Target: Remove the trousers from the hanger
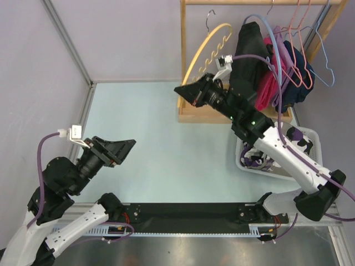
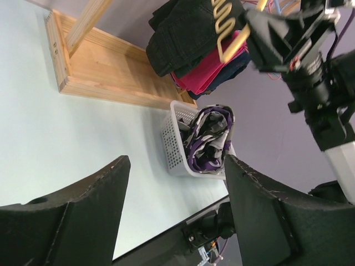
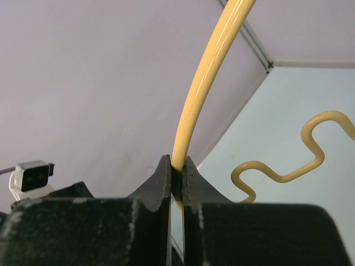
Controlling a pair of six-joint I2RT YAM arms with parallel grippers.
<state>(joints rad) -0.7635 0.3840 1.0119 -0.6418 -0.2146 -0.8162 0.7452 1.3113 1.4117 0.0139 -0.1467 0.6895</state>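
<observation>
I will next carry my right gripper's empty hanger outward to the rack bar's bare end [image 1: 199, 2], hook it over that clear part and release it.
A bare yellow hanger [image 1: 201, 47] [image 3: 194, 100] [image 2: 230, 39] with a wavy lower bar is held up in front of the wooden rack; no garment hangs on it. My right gripper [image 1: 183, 91] [image 3: 177, 166] is shut on its curved upper arm. A purple, white and black patterned garment [image 1: 258, 160] [image 2: 208, 133] lies bunched in the white basket [image 1: 310, 136] [image 2: 172, 138]; I cannot tell whether it is the trousers. My left gripper [image 1: 126, 148] [image 2: 177, 160] hovers open and empty over the left side of the table, far from the hanger.
A wooden rack [image 1: 183, 55] stands at the back right, with black [image 1: 249, 61], pink [image 1: 272, 83] and navy [image 1: 297, 77] clothes on wire hangers. The basket sits at the table's right edge under my right arm. Metal wall posts border the left.
</observation>
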